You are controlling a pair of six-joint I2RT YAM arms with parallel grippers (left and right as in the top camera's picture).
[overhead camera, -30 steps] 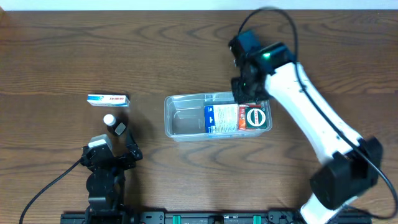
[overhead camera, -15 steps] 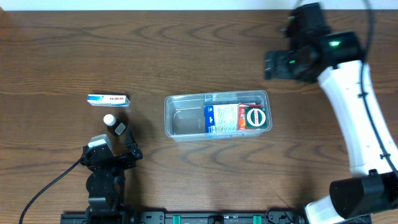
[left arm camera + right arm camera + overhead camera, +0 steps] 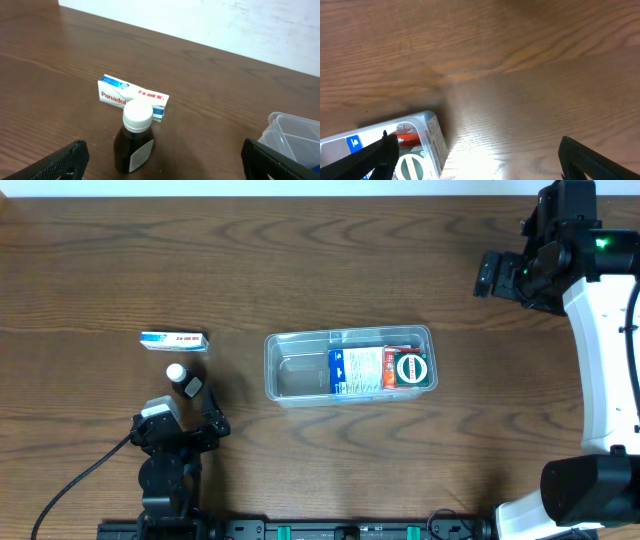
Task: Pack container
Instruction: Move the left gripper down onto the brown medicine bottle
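Note:
The left gripper will next move away from the robot's base, and then it will tilt to point down over the dark bottle's white cap (image 3: 176, 372) (image 3: 137, 115).
The clear container (image 3: 300, 370) lies mid-table. Its right half holds a white-and-blue packet (image 3: 357, 370) and a box with a round green label (image 3: 412, 368). My right gripper (image 3: 502, 275) hovers open and empty, up and to the right of the tub. In its wrist view the container corner (image 3: 431, 134) shows at lower left, with nothing in the right gripper (image 3: 480, 167). My left gripper (image 3: 183, 413) hovers open near the front edge, just in front of a dark bottle with a white cap (image 3: 183, 380). The bottle (image 3: 134, 140) stands upright ahead of the left gripper (image 3: 165, 170).
A white-and-blue Panadol box (image 3: 173, 340) lies flat beyond the bottle, also seen as the box (image 3: 132, 96) in the left wrist view. The container rim (image 3: 292, 131) shows at that view's right edge. The white right arm (image 3: 605, 350) runs along the table's right side.
My right gripper has opened and pulled away from the container's right end, up and to the far right. The left arm, bottle and box have not moved.

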